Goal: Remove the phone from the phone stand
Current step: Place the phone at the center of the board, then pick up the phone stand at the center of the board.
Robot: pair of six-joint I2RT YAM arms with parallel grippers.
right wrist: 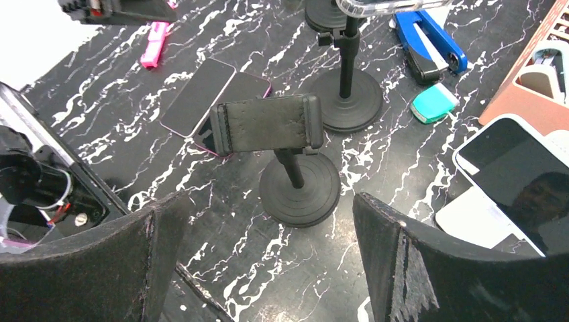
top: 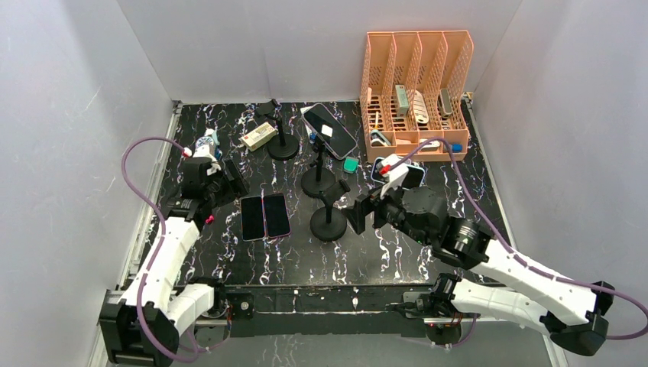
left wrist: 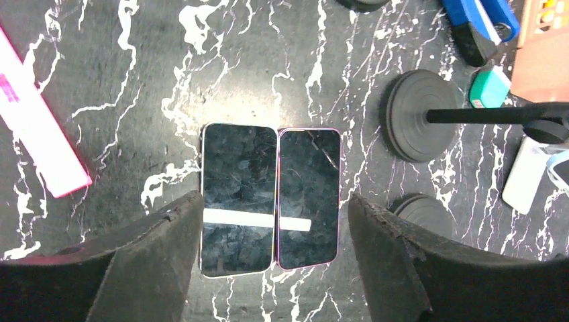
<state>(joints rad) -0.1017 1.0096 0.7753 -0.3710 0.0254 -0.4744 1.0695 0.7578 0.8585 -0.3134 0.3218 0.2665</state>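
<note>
My right gripper needs to move outward and to the left in the top view, onto the end jaw of the empty clamp (top: 344,186) (right wrist: 313,121), because that end of the clamp faces its open fingers.
Two phones lie flat side by side on the black marble table, a silver-edged one (left wrist: 238,194) and a pink-edged one (left wrist: 308,194), both screen up (top: 265,216). My left gripper (left wrist: 274,221) hovers right above them, open, with nothing between its fingers (top: 229,182). Another phone (top: 330,130) still rests tilted on the middle phone stand (top: 318,182). The near phone stand (right wrist: 265,124) has an empty clamp, and my right gripper (right wrist: 268,215) stands open just to the right of it. A third stand (top: 283,141) at the back left is empty too.
An orange file organiser (top: 416,92) stands at the back right. A further phone (right wrist: 516,168) lies by my right gripper. A blue stapler (right wrist: 426,43), a teal eraser (right wrist: 435,104), a small box (top: 257,136) and a pink strip (left wrist: 40,134) lie about.
</note>
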